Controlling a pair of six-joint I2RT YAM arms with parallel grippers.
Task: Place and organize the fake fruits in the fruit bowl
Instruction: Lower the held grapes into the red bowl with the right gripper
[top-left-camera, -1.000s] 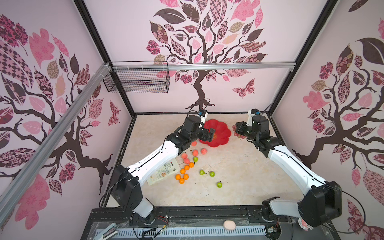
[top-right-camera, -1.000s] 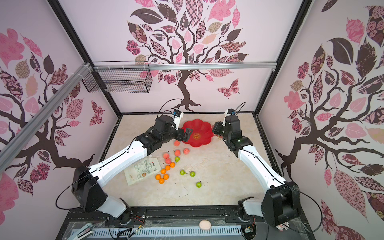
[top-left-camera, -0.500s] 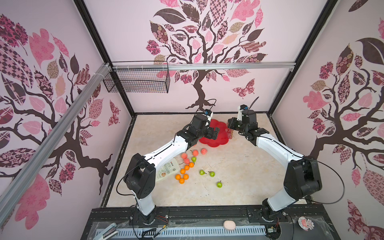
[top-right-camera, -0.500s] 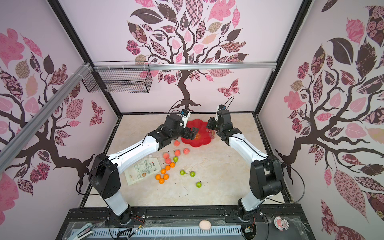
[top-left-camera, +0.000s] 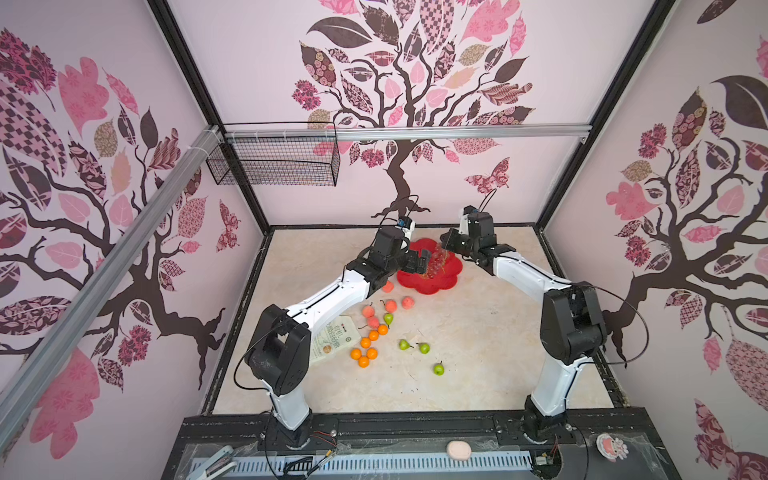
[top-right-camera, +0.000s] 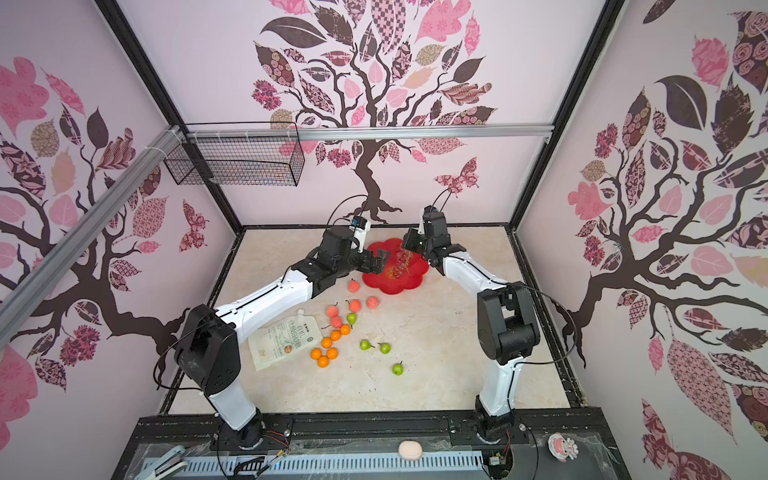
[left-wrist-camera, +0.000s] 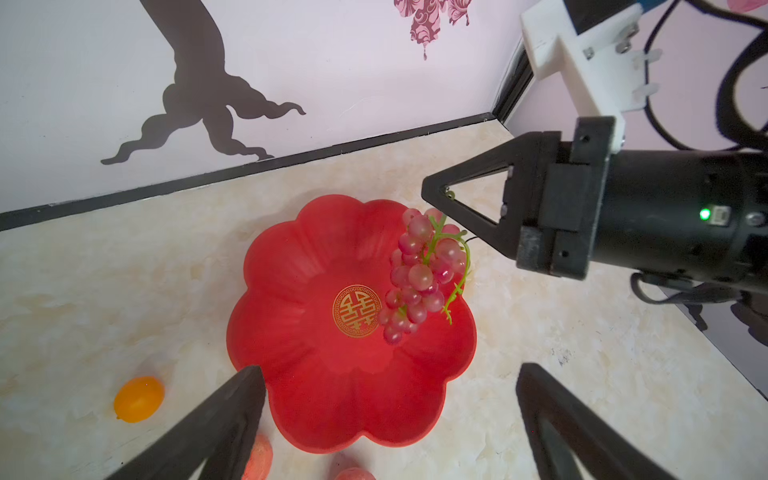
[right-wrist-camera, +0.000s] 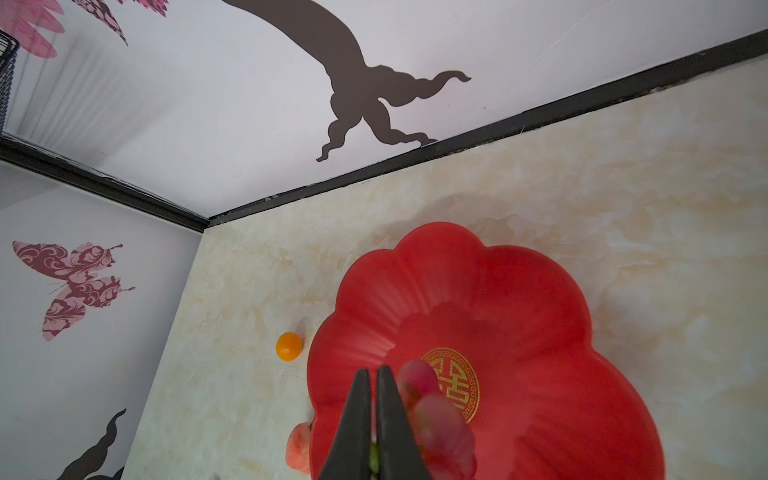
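Observation:
The green stem goes down in my right gripper toward the bowl's bottom (right-wrist-camera: 512, 345), beside the gold emblem below, next. It is then released, as the grape bunch (right-wrist-camera: 432, 399) still hangs.
The fruit bowl (top-left-camera: 419, 283) (top-right-camera: 388, 286), red and flower-shaped, sits near the back wall. My right gripper (right-wrist-camera: 373, 370) (left-wrist-camera: 432, 193) is shut on the green stem of the grape bunch (left-wrist-camera: 419, 274) (right-wrist-camera: 432, 399), which hangs over the bowl (left-wrist-camera: 316, 257) beside its gold emblem. My left gripper (left-wrist-camera: 389, 370) (top-left-camera: 424, 259) stands open at the bowl's near rim, with nothing between its fingers. Peaches (top-left-camera: 390, 305), oranges (top-left-camera: 365, 343) and pears (top-left-camera: 424, 348) lie loose on the table in front of the bowl.
A white printed pouch (top-right-camera: 286, 338) lies left of the oranges. One orange (left-wrist-camera: 139, 399) (right-wrist-camera: 289, 345) and a peach (right-wrist-camera: 300, 449) rest close to the bowl's rim. A black wire basket (top-left-camera: 274, 162) hangs on the back-left wall. The back wall stands close behind the bowl.
My right gripper has swung left, carrying the grape bunch from beside the bowl to over it. My left gripper has stayed by the bowl.

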